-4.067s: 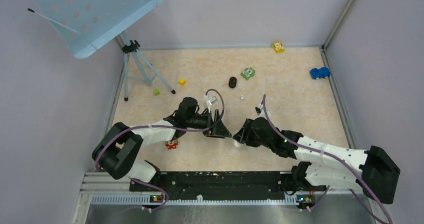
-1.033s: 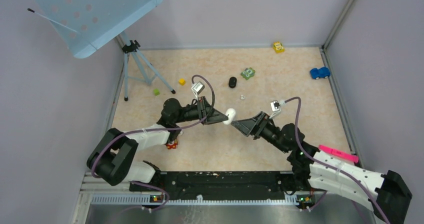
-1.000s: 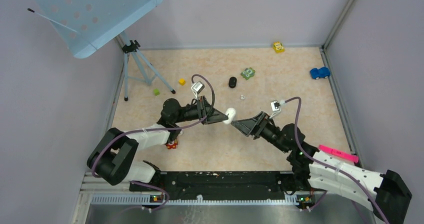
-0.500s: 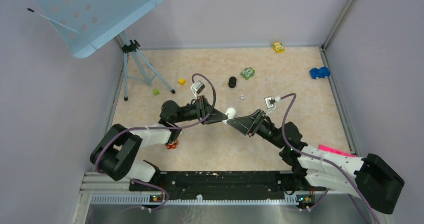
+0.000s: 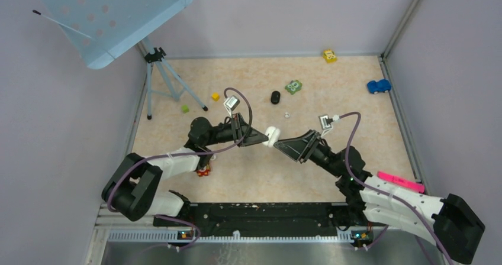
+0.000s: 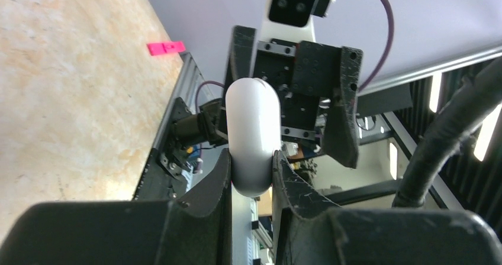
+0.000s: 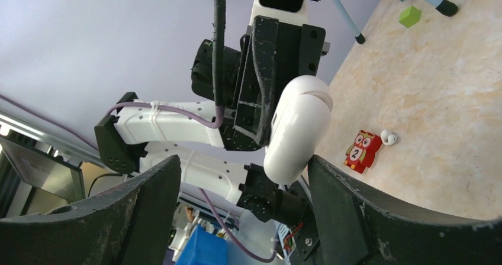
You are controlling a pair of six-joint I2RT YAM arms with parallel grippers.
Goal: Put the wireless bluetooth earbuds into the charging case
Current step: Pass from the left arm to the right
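Note:
The charging case's free side (image 5: 273, 136) (image 7: 301, 132) hangs to the left of my right gripper in the top view, so my right gripper will tilt to point down and move gently onto it.
A white charging case (image 5: 272, 136) hangs closed in mid-air over the table's middle, with my left gripper (image 5: 264, 138) shut on it. In the left wrist view the case (image 6: 253, 136) stands up between the two fingers. My right gripper (image 5: 282, 144) faces it, open; in the right wrist view the case's (image 7: 298, 129) lower end lies between the wide fingers, close to the right one. A tiny white earbud (image 5: 287, 115) lies on the table beyond the case. Another white earbud (image 7: 388, 137) lies beside a red owl toy (image 7: 361, 151). A black oval piece (image 5: 275, 97) lies farther back.
A tripod (image 5: 171, 81) holding a blue perforated panel (image 5: 112, 16) stands back left. Small toys are scattered around: green cube (image 5: 185, 108), yellow cube (image 5: 215, 96), green figure (image 5: 293, 87), yellow car (image 5: 330, 55), blue car (image 5: 378, 86), red owl (image 5: 203, 171). A pink tag (image 5: 401, 182) sits by the right arm.
The right arm has shifted slightly, its open fingers closing in on the case and then easing back a little. The left gripper has moved up too and closed on the case.

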